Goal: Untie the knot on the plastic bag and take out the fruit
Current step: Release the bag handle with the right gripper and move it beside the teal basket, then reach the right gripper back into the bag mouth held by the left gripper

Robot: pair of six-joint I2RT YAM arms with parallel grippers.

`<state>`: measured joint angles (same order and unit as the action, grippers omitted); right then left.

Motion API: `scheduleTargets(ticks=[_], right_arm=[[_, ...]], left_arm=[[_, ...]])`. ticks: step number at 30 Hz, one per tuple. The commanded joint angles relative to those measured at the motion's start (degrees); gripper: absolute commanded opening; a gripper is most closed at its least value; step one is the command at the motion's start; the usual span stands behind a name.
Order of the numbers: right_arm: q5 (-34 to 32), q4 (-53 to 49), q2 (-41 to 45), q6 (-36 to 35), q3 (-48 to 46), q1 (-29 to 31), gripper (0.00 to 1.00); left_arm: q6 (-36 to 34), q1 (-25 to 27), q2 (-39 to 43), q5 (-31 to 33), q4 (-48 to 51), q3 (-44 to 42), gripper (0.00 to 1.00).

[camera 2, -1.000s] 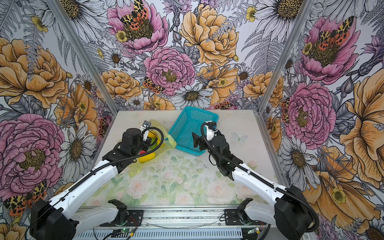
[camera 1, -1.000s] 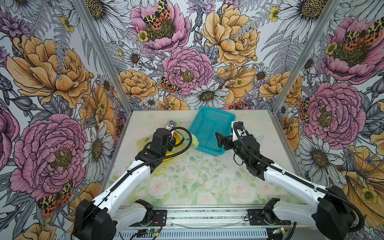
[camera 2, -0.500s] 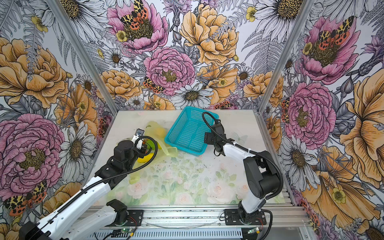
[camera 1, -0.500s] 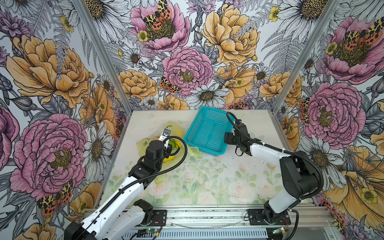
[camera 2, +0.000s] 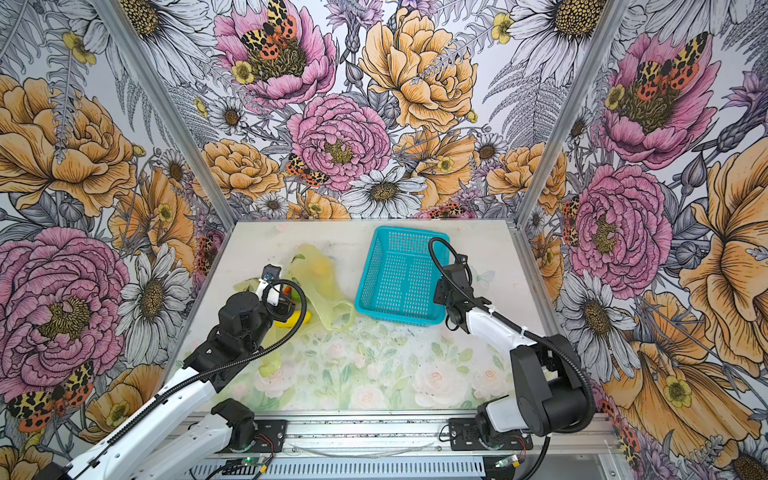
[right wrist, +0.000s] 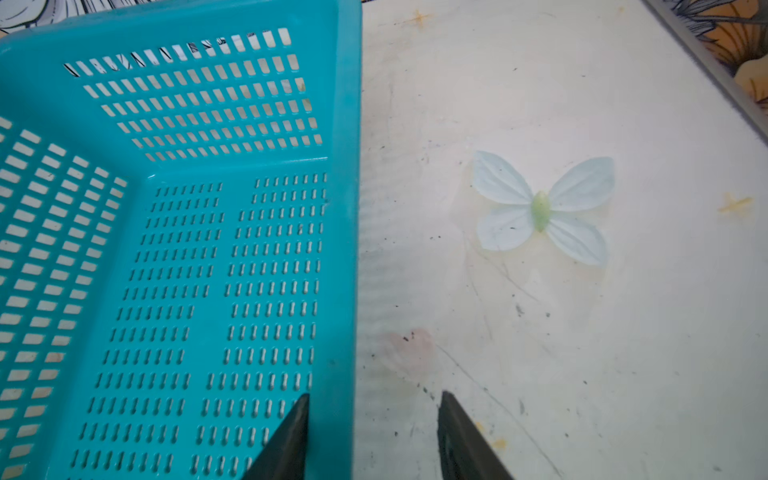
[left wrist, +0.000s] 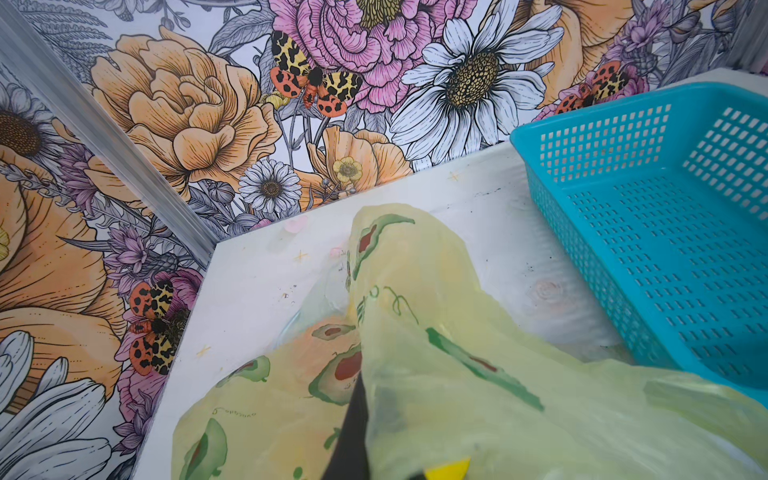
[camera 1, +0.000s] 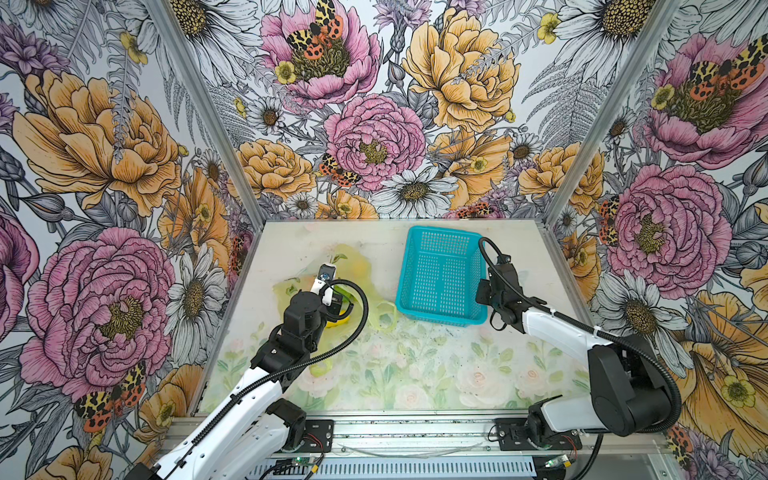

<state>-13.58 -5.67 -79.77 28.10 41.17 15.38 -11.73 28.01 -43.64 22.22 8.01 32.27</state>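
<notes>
I will keep my left gripper low beside the yellow fruit (camera 2: 297,317) (left wrist: 449,470), move it slightly toward the basket and let go of the fold, because film still covers much of the fruit.
The yellow-green plastic bag (camera 1: 353,266) (camera 2: 320,270) lies left of centre, its film pulled up in a peak in the left wrist view (left wrist: 415,291). My left gripper (camera 1: 338,301) (camera 2: 286,305) (left wrist: 368,399) is shut on the bag's film, which drapes over one finger. Fruit shows at the gripper: a yellow piece (camera 1: 338,321) (camera 2: 297,320) (left wrist: 449,467), and an orange tint through the film (left wrist: 320,336). The knot is out of view; a handle loop (camera 1: 384,313) lies slack. My right gripper (camera 1: 482,291) (camera 2: 438,293) (right wrist: 375,394) stands open astride the basket's right wall.
The teal perforated basket (camera 1: 440,318) (camera 2: 395,316) (right wrist: 345,208) (left wrist: 623,124) sits empty at back centre, right of the bag. The metal frame posts and floral walls close in the sides and back. A butterfly print (right wrist: 540,208) marks the table beside the basket.
My right arm drew back from the basket's front to its right wall, jaws narrowing, and the basket turned squarer. My left gripper pulled toward the front with the bag film.
</notes>
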Motion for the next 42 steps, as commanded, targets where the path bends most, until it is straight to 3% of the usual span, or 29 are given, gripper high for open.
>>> scheduleTargets(ticks=[1,5,9,15,19,21,25,28,31,36,40,42], right_arm=[[-2.9,-1.1,4.6,0.6,-2.0,-1.2,0.46],[-6.1,-1.1,8.1,0.7,-4.0,-1.8,0.36],[-7.5,-2.4,14.9,0.4,-4.9,-1.6,0.39],[-5.4,-2.2,26.5,-1.6,-7.2,1.4,0.7],[-1.1,-0.9,33.1,-7.6,-5.2,9.6,0.84],[4.2,3.1,34.1,-10.2,-5.6,14.0,0.89],[12.4,13.5,29.1,-15.8,-6.5,25.1,0.96],[8.8,13.6,20.7,-20.7,-2.0,34.3,0.96],[4.3,15.1,12.6,-23.0,1.1,39.3,0.96],[2.8,17.6,2.8,-23.0,5.5,41.7,0.99],[-7.0,16.2,-4.7,-21.9,10.4,41.8,0.99],[-9.4,15.7,-7.7,-21.7,12.1,41.8,0.92]], left_arm=[[2.7,0.5,2.4,-0.8,-1.6,-1.6,0.0],[3.9,0.5,4.7,-2.7,-2.6,-3.9,0.0],[3.9,0.5,4.6,-3.8,-1.9,-3.1,0.0],[4.5,1.1,2.5,-5.4,-1.9,-2.7,0.0],[4.0,1.5,1.1,-4.4,-1.9,-2.2,0.0],[4.2,1.7,0.6,-3.7,-1.5,-1.9,0.0],[3.7,2.7,0.5,-3.8,-1.8,-2.2,0.0],[3.4,2.9,0.4,-3.2,-2.3,-2.5,0.0],[3.9,3.0,0.3,-3.2,-1.9,-2.3,0.0],[3.4,3.5,0.6,-3.1,-2.7,-2.9,0.0],[3.4,3.6,0.4,-2.7,-2.3,-2.7,0.0],[3.6,3.8,0.6,-3.1,-2.3,-2.7,0.0]])
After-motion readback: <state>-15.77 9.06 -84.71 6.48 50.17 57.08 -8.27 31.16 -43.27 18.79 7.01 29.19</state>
